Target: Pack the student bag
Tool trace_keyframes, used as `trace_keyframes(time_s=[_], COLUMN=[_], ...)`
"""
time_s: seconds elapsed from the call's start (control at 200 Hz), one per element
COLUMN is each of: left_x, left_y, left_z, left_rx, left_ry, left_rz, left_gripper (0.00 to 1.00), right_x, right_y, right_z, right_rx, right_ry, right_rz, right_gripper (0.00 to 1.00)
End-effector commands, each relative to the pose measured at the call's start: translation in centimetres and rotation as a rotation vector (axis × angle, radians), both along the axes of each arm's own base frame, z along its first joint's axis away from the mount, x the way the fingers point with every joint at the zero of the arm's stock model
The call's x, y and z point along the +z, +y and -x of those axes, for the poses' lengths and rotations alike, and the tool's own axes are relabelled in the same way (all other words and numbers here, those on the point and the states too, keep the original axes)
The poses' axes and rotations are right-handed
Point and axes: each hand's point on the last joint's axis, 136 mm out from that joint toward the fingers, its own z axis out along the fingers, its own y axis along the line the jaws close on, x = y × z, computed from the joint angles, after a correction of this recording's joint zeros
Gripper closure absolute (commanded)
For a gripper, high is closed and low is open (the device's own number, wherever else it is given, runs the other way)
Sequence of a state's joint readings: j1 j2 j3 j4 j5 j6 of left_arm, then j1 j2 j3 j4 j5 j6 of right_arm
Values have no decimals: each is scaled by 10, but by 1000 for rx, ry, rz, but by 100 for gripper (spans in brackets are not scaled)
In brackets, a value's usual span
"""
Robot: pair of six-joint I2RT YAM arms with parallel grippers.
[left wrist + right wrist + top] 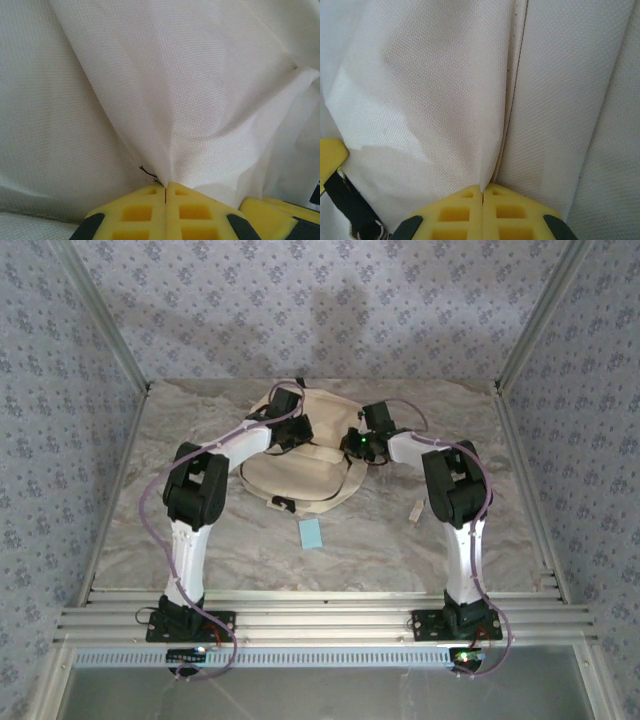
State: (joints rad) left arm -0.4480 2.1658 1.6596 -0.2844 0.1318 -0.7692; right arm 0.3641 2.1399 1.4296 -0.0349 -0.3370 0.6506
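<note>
My left gripper is holding the fold of the bag and should next move away from my right gripper toward the bag's edge beneath its own arm (245, 465) and let go, since cloth bunches between both grippers.
The cream-beige student bag (305, 455) lies flat in the middle of the table, a black strap sticking out at its far side. My left gripper (300, 430) is over the bag's left part and shut on a pinched fold of its fabric (172, 165). My right gripper (352, 445) is at the bag's right edge, likewise shut on a fold of cream cloth (490, 170) beside a seam. Taut pleats run up from both sets of yellow fingertips (150, 210) (470, 212). A black strap with a metal ring (355, 207) hangs at the lower left of the right wrist view.
A light blue card (311, 534) lies on the marble tabletop just in front of the bag. A small white oblong piece (416, 510) rests to the right, near the right arm. Patterned walls enclose the table; an aluminium rail (320, 615) runs along the near edge.
</note>
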Motion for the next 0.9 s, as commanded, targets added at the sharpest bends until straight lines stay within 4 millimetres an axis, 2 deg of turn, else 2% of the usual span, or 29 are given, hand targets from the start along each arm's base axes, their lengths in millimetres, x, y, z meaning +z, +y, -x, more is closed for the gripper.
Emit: trace_keyframes(time_s=[0.0,0.13,0.315,0.38,0.46,0.55,0.65,0.755,0.894], left_x=[16,17,28,30,27,20,20,22,25], left_y=[73,99,102,111,133,170,189,184,152], left_z=[-12,-18,-18,-18,-21,-24,-18,-9,5], left_rx=[95,126,121,134,173,234,250,232,153], left_ry=[-32,-33,-60,-68,-64,-58,-54,-61,-60], left_rz=[-121,-141,-132,-154,-176,-236,-264,-243,-184], left_gripper=[100,100,100,100,100,100,100,100,100], right_x=[-7,-5,-3,-3,-2,0,2,6,11], right_y=[-22,-24,-24,-24,-26,-30,-32,-32,-28], right_z=[4,3,2,1,1,1,-2,-10,-25], right_rx=[-58,-59,-62,-63,-69,-51,-49,-44,-22], right_ry=[30,27,30,29,34,15,7,-4,-26], right_rz=[66,73,91,92,100,124,129,138,153], right_gripper=[100,100,100,100,100,100,100,100,100])
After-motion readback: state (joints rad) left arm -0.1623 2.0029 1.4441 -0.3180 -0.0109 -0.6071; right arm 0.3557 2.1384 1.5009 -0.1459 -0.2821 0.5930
